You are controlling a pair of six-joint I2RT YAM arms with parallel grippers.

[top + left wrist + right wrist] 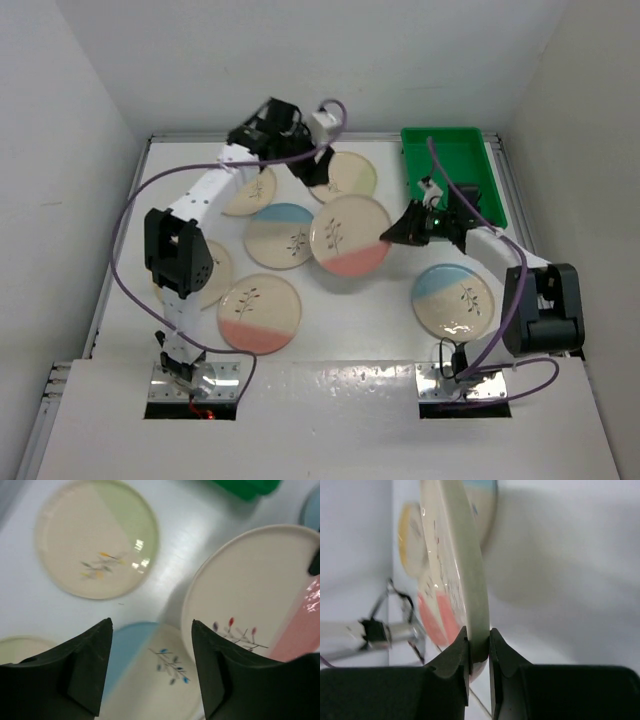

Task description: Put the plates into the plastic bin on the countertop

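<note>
I should move my right gripper outward, to the right in the top view, then down into the green bin [455, 172] and release the cream plate's rim, as the bin is empty.
My right gripper [392, 236] is shut on the rim of a cream plate with a pink segment [348, 236], holding it lifted above the countertop [370, 330]; the right wrist view shows the rim [472, 600] pinched between the jaws. My left gripper [318, 172] is open and empty, hovering over a blue-segment plate [150, 680] and next to the held plate [260, 590]. A green-segment plate [350, 174] lies behind it. The green plastic bin [455, 172] stands at the back right, with no plate in it.
Other plates lie on the countertop: a blue one at the right front [453, 301], a pink one at the left front [259, 313], a yellowish one under the left arm [249, 192], one partly hidden by the left arm's elbow [216, 275]. Walls enclose the sides.
</note>
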